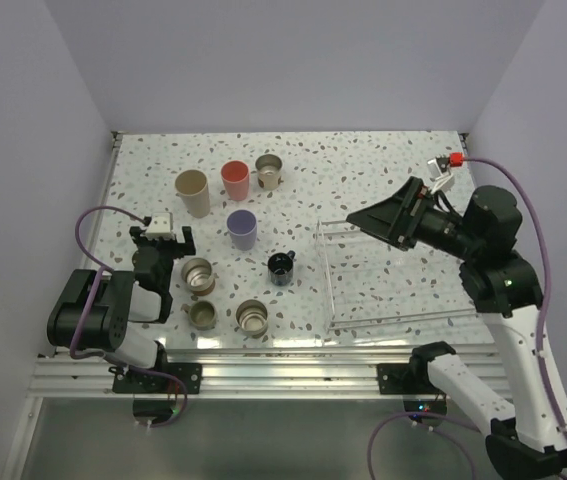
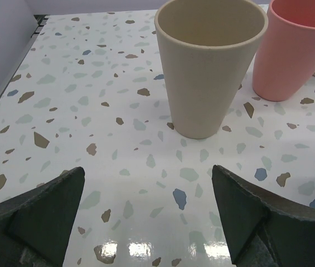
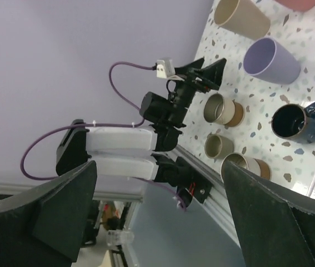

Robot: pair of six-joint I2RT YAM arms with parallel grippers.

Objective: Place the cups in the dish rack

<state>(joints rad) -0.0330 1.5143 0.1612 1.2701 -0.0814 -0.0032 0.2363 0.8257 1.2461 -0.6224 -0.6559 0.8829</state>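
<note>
The side of the beige cup opposite the coral cup stands clear of other cups, so next I should raise my left gripper outward and tip it downward to pinch the beige cup's rim (image 2: 158,29) there.
The cups stand on the terrazzo table left of the dish rack (image 1: 329,272): beige (image 1: 192,192), coral (image 1: 235,180), lavender (image 1: 242,229), a black mug (image 1: 281,268) and steel ones (image 1: 269,171) (image 1: 198,275) (image 1: 252,317). My left gripper (image 1: 162,235) is open and empty, low over the table. It points at the beige cup (image 2: 207,67), a short gap away, with the coral cup (image 2: 290,50) beside it. My right gripper (image 1: 363,218) hovers open and empty over the rack's far left corner. It faces the lavender cup (image 3: 271,60) and the mug (image 3: 293,121).
The rack is a see-through wire frame with nothing in it. A small steel cup (image 1: 203,314) sits near the front edge by my left arm's base (image 1: 93,320). Pale lavender walls close in the table on three sides.
</note>
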